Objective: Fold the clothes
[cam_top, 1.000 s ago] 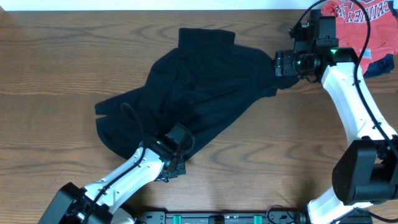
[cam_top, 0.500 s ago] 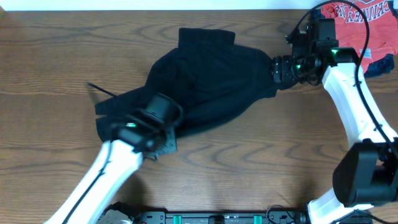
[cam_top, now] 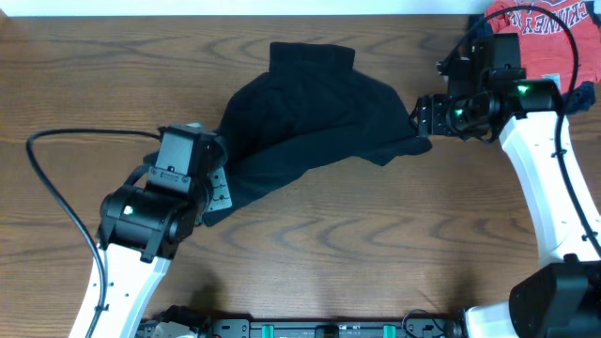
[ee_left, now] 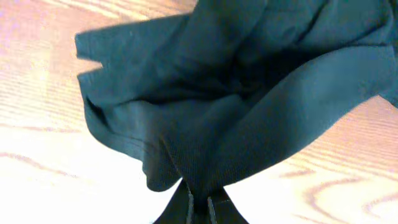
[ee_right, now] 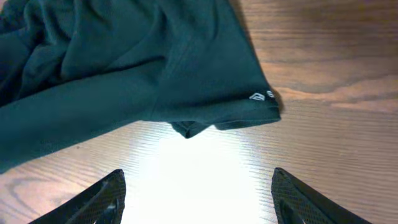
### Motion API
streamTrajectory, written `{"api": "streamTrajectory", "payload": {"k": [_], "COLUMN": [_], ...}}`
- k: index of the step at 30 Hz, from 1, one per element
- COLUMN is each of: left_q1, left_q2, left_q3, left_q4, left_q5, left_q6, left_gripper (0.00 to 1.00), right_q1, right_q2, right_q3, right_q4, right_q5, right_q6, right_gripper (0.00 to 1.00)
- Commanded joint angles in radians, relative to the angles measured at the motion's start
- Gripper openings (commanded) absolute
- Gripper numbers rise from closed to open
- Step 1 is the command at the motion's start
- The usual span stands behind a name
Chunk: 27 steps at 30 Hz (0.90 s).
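My right gripper should next go down onto that corner, because it is open and the fabric at the hem corner with the small white logo (cam_top: 419, 145) (ee_right: 261, 95) is lying on the table below it.
The clothes (cam_top: 310, 113) are a black garment lying bunched across the middle of the wooden table. My left gripper (cam_top: 218, 195) is at the garment's lower-left corner. In the left wrist view it (ee_left: 199, 202) is shut on a pinch of the black fabric (ee_left: 249, 93), which fans out ahead of the jaws. My right gripper (cam_top: 420, 117) is at the garment's right edge. In the right wrist view it (ee_right: 199, 190) stands open over bare table, just short of a hem corner (ee_right: 217, 118) that carries a small white logo (ee_right: 261, 95).
A red shirt with white lettering (cam_top: 535, 38) lies at the back right corner, with a navy garment (cam_top: 584, 94) beside it. A black cable (cam_top: 56, 188) loops over the table at the left.
My left arm has swung from the front middle to the left, carrying the garment's lower-left part with it, so the arm now partly hides the black fabric's left end in the overhead view. The right gripper shifted slightly.
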Motion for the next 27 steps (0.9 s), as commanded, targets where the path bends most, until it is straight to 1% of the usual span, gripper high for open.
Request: {"api": "streamTrajectory", "payload": {"k": [1, 7, 10, 13, 16, 21, 27], "left_q1": [0.007, 0.007, 0.007, 0.016, 0.043, 0.096, 0.129], "left_q2": [0.028, 0.102, 0.156, 0.185, 0.184, 0.158, 0.13], "left_q3": [0.008, 0.008, 0.008, 0.008, 0.008, 0.008, 0.008], "left_q4": [0.039, 0.086, 0.096, 0.126, 0.156, 0.167, 0.186], "left_q5": [-0.045, -0.046, -0.092, -0.132, -0.131, -0.131, -0.131], "left_q6": [0.029, 0.038, 0.04, 0.04, 0.04, 0.04, 0.07], "left_gripper": [0.06, 0.06, 0.06, 0.06, 0.06, 0.06, 0.06], "right_q1": [0.031, 0.055, 0.058, 0.058, 0.058, 0.058, 0.058], "right_q2": [0.003, 0.006, 0.031, 0.08, 0.146, 0.259, 0.312], "right_q3": [0.001, 0.001, 0.001, 0.001, 0.001, 0.001, 0.001], "right_q4": [-0.003, 0.01, 0.039, 0.053, 0.07, 0.085, 0.102], "right_q5": [-0.01, 0.049, 0.11, 0.158, 0.158, 0.174, 0.223], "right_q6": [0.008, 0.009, 0.016, 0.053, 0.075, 0.102, 0.111], "right_gripper": [0.72, 0.72, 0.7, 0.68, 0.65, 0.57, 0.59]}}
